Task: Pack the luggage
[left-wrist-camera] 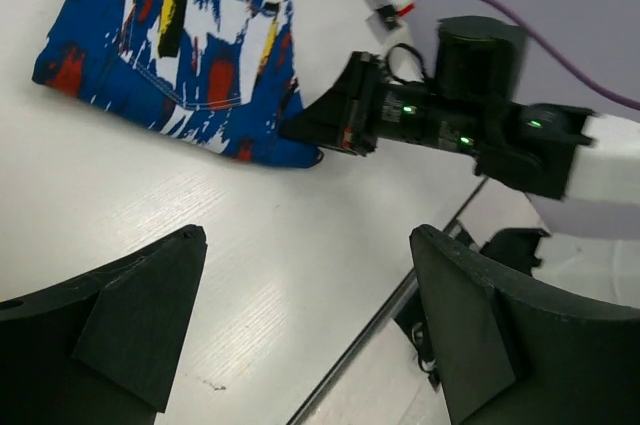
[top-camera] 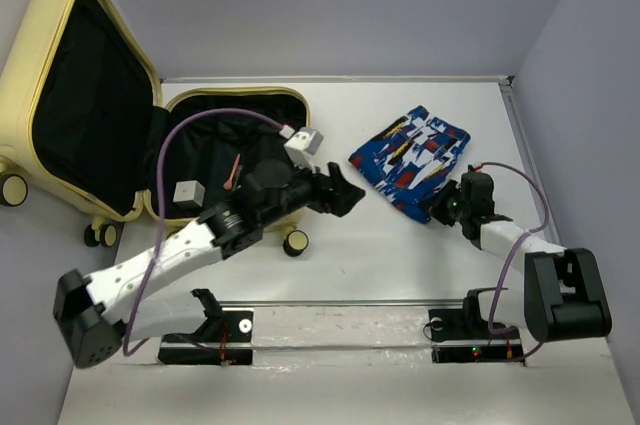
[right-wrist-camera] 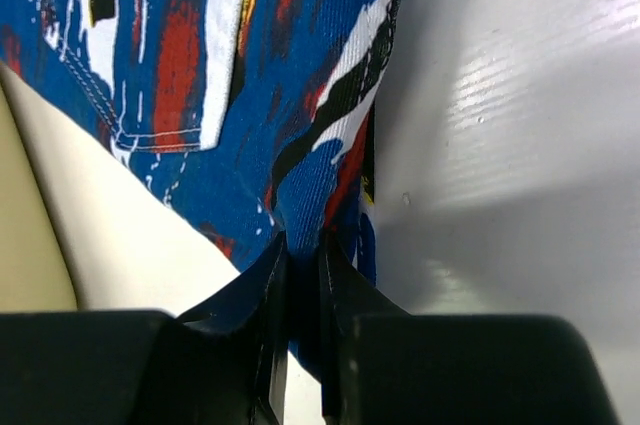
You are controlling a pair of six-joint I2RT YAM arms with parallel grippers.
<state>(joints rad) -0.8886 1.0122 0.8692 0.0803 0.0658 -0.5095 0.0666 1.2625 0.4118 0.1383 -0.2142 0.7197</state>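
I should move my left gripper down and outward next, onto the cloth's corner nearest the luggage.
The pale yellow luggage lies open at the far left, its black lining exposed. A blue patterned folded cloth lies on the table to its right; it also shows in the left wrist view and the right wrist view. My right gripper is shut on the cloth's near corner; in the top view it sits at the cloth's near right edge. My left gripper is open and empty, between the luggage and the cloth, its fingers wide apart over bare table.
A small grey box and a red strap lie inside the luggage's lower half. Caster wheels stick out at its near edge. Grey walls enclose the table. A metal rail runs along the near edge.
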